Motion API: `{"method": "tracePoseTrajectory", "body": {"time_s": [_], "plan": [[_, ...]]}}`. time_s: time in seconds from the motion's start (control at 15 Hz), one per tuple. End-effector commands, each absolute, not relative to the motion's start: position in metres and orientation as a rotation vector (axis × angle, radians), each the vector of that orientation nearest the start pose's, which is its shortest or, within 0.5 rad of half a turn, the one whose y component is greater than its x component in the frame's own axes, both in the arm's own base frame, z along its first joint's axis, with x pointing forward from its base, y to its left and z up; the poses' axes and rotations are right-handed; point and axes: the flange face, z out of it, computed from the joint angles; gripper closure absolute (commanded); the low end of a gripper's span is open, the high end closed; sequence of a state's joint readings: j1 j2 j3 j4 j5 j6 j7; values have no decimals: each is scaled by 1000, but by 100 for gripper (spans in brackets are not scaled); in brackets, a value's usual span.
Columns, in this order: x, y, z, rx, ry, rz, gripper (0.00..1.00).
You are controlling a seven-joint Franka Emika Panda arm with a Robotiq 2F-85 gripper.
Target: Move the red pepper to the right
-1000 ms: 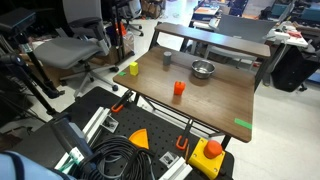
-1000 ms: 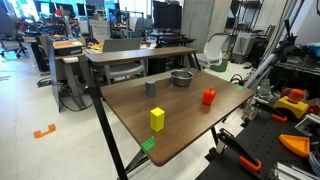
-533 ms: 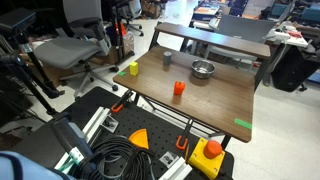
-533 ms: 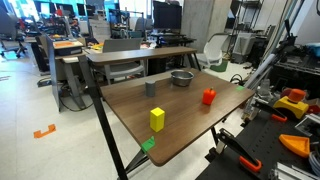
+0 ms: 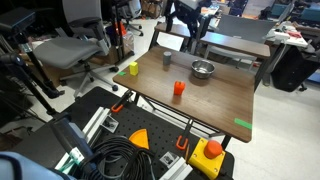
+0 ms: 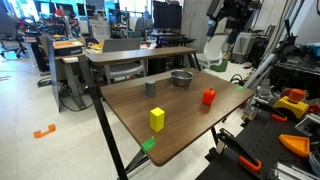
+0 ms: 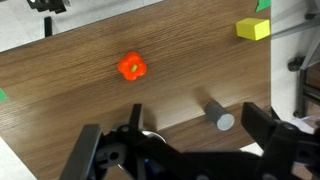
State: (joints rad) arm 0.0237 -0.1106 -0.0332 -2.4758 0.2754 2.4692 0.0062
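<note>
The red pepper (image 5: 179,89) is down and across from my gripper, so I should move there next and bring my open fingers around the pepper's sides.
The red pepper (image 5: 179,89) is a small red-orange chunk standing on the brown table (image 5: 220,100), near its middle. It also shows in the other exterior view (image 6: 208,97) and in the wrist view (image 7: 132,67). My gripper (image 5: 186,28) hangs high above the table's far side in both exterior views (image 6: 232,15), well away from the pepper. In the wrist view the gripper (image 7: 178,140) is open and empty. Its two dark fingers (image 7: 268,125) stand wide apart, and the pepper lies beyond them.
A metal bowl (image 5: 203,70) (image 6: 181,77), a grey cylinder (image 5: 166,59) (image 7: 217,117) and a yellow block (image 5: 132,69) (image 7: 252,28) stand on the table. A green tape patch (image 5: 243,124) marks one edge. Chairs, desks and cables surround the table.
The arm and gripper have come into view at the top of both exterior views; they were out of frame before. The pepper and other objects have not moved.
</note>
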Motion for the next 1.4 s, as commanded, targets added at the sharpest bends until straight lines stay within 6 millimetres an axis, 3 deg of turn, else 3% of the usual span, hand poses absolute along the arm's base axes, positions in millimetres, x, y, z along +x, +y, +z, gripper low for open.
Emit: {"method": "tracePoseTrajectory", "body": {"time_s": [0.0, 0.27, 0.47, 0.87, 1.2, 1.33], "plan": [[493, -17, 290, -2938, 367, -190, 0], [503, -20, 227, -3009, 393, -110, 0], [511, -17, 192, -3052, 401, -39, 0], [532, -17, 150, -3137, 476, 44, 0], [536, -7, 129, -3169, 511, 110, 0], [535, 0, 124, -3173, 520, 132, 28]]}}
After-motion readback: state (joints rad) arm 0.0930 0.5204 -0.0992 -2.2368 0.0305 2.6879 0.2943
